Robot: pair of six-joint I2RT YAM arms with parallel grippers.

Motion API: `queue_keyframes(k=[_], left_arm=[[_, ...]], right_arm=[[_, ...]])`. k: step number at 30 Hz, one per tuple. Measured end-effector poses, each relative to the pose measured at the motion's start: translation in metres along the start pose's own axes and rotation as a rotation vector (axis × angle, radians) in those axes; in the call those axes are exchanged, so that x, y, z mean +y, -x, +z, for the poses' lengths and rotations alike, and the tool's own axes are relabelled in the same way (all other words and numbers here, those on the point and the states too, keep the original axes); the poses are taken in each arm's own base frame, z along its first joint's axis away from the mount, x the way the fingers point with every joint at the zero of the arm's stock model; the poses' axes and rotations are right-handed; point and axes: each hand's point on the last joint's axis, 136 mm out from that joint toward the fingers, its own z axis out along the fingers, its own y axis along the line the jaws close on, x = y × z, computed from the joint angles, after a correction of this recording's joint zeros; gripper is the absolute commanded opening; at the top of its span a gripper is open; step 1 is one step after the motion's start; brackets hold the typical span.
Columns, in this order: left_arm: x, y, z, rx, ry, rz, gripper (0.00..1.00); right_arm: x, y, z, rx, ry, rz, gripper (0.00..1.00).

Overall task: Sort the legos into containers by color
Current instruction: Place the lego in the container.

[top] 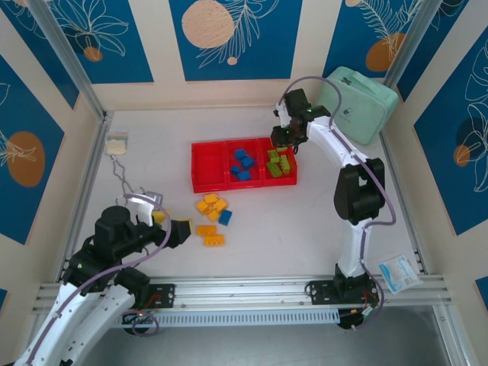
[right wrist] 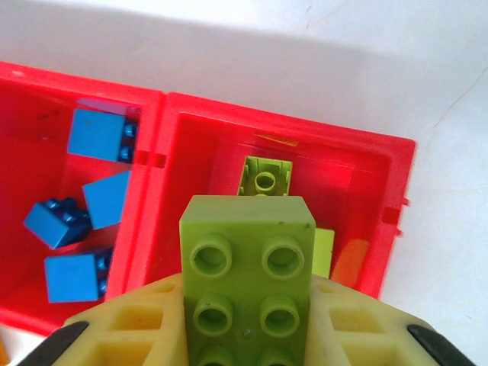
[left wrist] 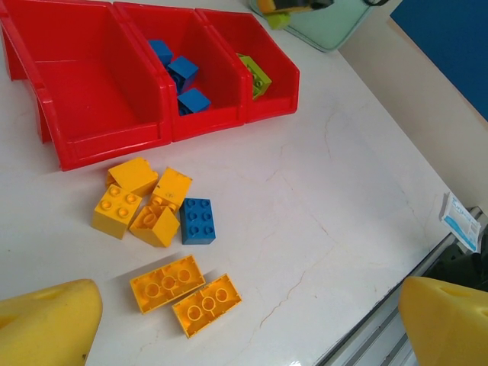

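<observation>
I need to lower my right gripper next toward the green legos, inside the red rim's outline, and let go of the light green brick, because those legos already lie in the container below.
The red tray (top: 207,181) holds three containers in a row: the left one bare, the middle with blue legos (top: 243,163), the right with green legos (top: 279,163). My right gripper (top: 288,137) hangs over the right container (right wrist: 366,164), shut on a light green brick (right wrist: 248,267), studs facing the camera; another green brick (right wrist: 264,177) lies below. My left gripper (left wrist: 244,335) stands open above the table, its yellow fingers (left wrist: 46,320) wide apart. In front of it lie several yellow bricks (left wrist: 145,202), one blue brick (left wrist: 197,220) and two upturned yellow bricks (left wrist: 166,282).
A mint-green zippered case (top: 358,103) leans at the back right, just behind the right arm. A white packet (top: 398,272) lies near the front right rail. A small pale object (top: 116,145) sits at the back left by the wall.
</observation>
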Motion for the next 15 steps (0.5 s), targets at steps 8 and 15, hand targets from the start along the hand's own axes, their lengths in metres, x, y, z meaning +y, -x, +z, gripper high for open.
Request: queue_keyframes(k=[8,15], left_arm=[[0.0,0.0,0.0,-0.001,-0.001,0.0,0.99],[0.0,0.0,0.0,-0.001,-0.002,0.0,0.99]], right_arm=[[-0.007,-0.019,0.04,0.112,-0.043,0.023,0.33],[-0.005,-0.021,0.038,0.119,-0.061,0.046,0.99]])
